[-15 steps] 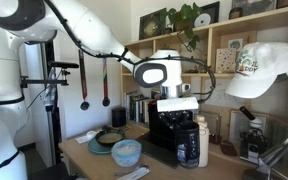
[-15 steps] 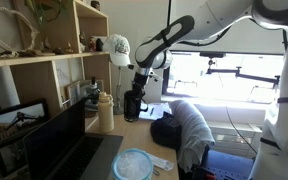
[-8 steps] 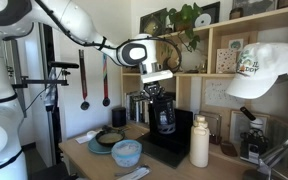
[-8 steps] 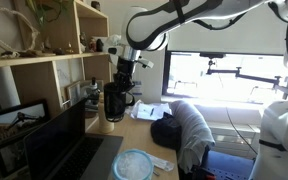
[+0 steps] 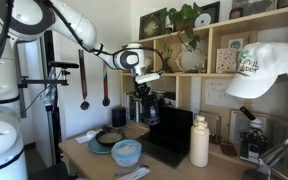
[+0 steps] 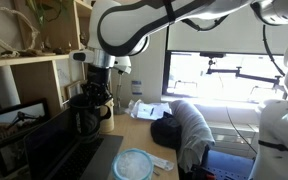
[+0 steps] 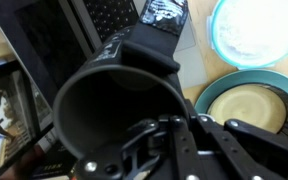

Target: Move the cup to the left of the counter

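Note:
My gripper carries the cup (image 5: 142,108) past the laptop and down to the counter beside the green-rimmed plate to release next, since it still hangs in the air by the laptop.
My gripper (image 5: 141,92) is shut on the dark cup (image 5: 142,108) and holds it in the air above the tan counter (image 5: 89,156), over the back of the black laptop. In an exterior view the cup (image 6: 88,112) hangs under the gripper (image 6: 96,88), close to the wooden shelves. In the wrist view the cup (image 7: 104,100) fills the frame with its open mouth toward the camera. The gripper's fingers (image 7: 159,128) clamp its wall. The counter shows between the dishes (image 7: 192,60).
A white bottle (image 5: 199,142) stands by the open laptop (image 5: 174,135). A pale blue bowl (image 5: 126,152) (image 6: 134,165) (image 7: 254,28) and a green-rimmed plate (image 5: 109,140) (image 7: 246,110) sit on the counter. A dark bag with grey cloth (image 6: 184,128) lies further along. Wall shelves (image 6: 34,60) stand close.
The arm has carried the cup away from the white bottle, across the laptop, toward the plate and the shelf side. The bottle now stands uncovered.

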Controlling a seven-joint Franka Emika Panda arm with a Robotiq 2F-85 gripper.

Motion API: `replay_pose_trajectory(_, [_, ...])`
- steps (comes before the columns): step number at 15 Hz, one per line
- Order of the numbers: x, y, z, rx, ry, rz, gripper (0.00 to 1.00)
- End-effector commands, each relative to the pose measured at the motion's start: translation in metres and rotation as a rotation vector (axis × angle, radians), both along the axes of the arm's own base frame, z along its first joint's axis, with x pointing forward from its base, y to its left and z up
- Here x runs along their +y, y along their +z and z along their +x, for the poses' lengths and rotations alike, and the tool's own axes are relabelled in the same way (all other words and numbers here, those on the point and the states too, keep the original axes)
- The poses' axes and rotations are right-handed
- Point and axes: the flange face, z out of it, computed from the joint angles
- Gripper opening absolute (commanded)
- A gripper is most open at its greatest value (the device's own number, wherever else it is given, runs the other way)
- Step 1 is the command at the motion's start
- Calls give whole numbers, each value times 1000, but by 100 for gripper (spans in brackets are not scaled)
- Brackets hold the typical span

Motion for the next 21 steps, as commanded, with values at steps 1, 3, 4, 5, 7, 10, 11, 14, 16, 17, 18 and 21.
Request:
replay_pose_trajectory(1, [35, 4, 24, -33, 99, 25, 4])
replay_pose_trajectory(3, [57, 4, 32, -49, 139, 41, 4])
replay_pose_trajectory(4, [67, 5, 35, -56, 155, 55, 4])
replay_pose_trajectory(5, [78, 4, 38, -57, 169, 69, 4])
replay_pose_trajectory(7, [97, 1, 42, -53, 204, 104, 4])
replay_pose_trajectory(10, [121, -8, 46, -27, 233, 149, 4])
replay_pose_trajectory(11, [128, -13, 46, -15, 239, 159, 4])
replay_pose_trajectory(14, [142, -33, 48, 15, 259, 178, 4])
replay_pose_trajectory(16, [148, -49, 50, 40, 266, 186, 4])
replay_pose_trajectory(17, [151, -59, 51, 60, 266, 190, 4])
replay_pose_trajectory(18, [153, -68, 51, 77, 268, 197, 4])
replay_pose_trajectory(21, [162, -96, 49, 135, 280, 191, 4])
